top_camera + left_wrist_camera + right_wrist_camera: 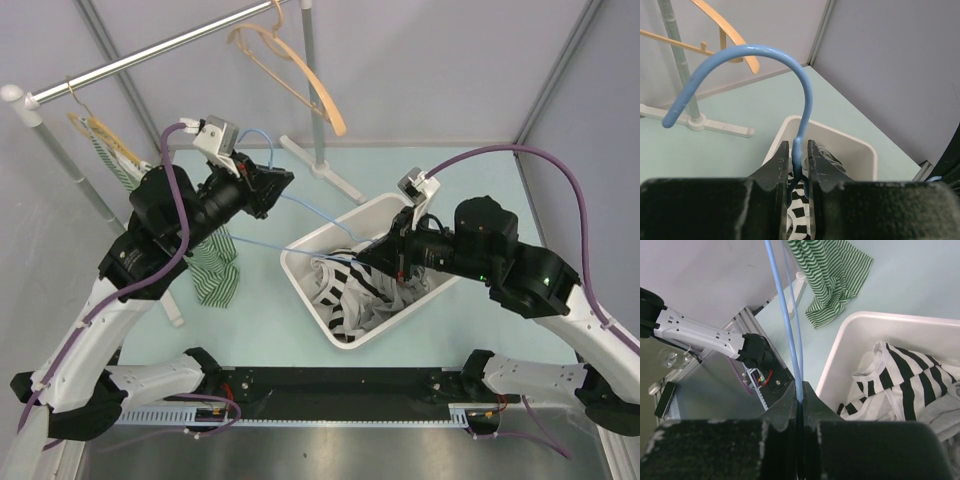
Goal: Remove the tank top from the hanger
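The right gripper moves up and outward next and releases the bare hanger on the bar beside the wooden one, since the tank top lies in the bin.
A bare blue wire hanger stretches between my two grippers above the table. My left gripper is shut on its neck just below the hook, as the left wrist view shows. My right gripper is shut on the hanger's two wires where they meet, seen in the right wrist view. The black-and-white striped tank top lies crumpled in the white bin, below the hanger. It also shows in the right wrist view.
A green striped garment hangs on a hanger at the left of the metal rack. An empty wooden hanger hangs on the rail. The rack's foot stands behind the bin.
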Robot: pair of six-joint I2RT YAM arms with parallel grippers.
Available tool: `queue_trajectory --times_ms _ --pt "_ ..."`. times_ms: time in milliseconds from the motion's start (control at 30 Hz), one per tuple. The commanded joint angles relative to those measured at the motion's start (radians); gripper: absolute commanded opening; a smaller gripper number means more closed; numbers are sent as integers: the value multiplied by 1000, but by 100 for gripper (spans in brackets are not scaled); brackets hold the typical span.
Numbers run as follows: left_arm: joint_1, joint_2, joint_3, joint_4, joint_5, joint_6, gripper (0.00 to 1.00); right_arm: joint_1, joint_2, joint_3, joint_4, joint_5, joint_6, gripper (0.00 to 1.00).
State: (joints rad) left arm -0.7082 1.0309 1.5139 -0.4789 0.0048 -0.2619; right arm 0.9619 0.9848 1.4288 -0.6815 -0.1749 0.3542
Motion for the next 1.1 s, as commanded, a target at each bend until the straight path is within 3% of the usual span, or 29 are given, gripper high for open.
queue_trajectory --times_ms 0,100,133,200,267,300,467,600,767,933,1067 --pt "4 -22 12 28 36 6 0 11 -32 5 -13 147 -6 0" --pt "6 -35 3 43 66 10 31 17 -66 -14 -12 216 -1 0" --pt "6 -49 2 51 67 12 50 17 -77 -21 -9 233 0 0" --pt "4 -67 -9 59 58 12 65 17 -107 -31 -9 276 -3 0" --pt "6 -101 -17 63 40 16 71 17 -120 -31 -13 294 -11 0" --pt "6 -115 -20 66 34 18 83 17 -127 -31 -10 296 -18 0" --pt "4 -277 -89 121 -60 20 87 17 -98 -31 37 304 -81 0" --pt "6 -423 -164 155 -186 19 87 11 26 -11 161 357 -159 0" --pt "4 -538 -185 103 -411 27 87 -66 205 105 316 333 -205 0" --pt "6 -604 -134 24 -496 46 87 -129 409 260 424 301 -213 0" --pt "4 -632 -116 -35 -525 47 87 -153 483 369 476 302 -224 0"
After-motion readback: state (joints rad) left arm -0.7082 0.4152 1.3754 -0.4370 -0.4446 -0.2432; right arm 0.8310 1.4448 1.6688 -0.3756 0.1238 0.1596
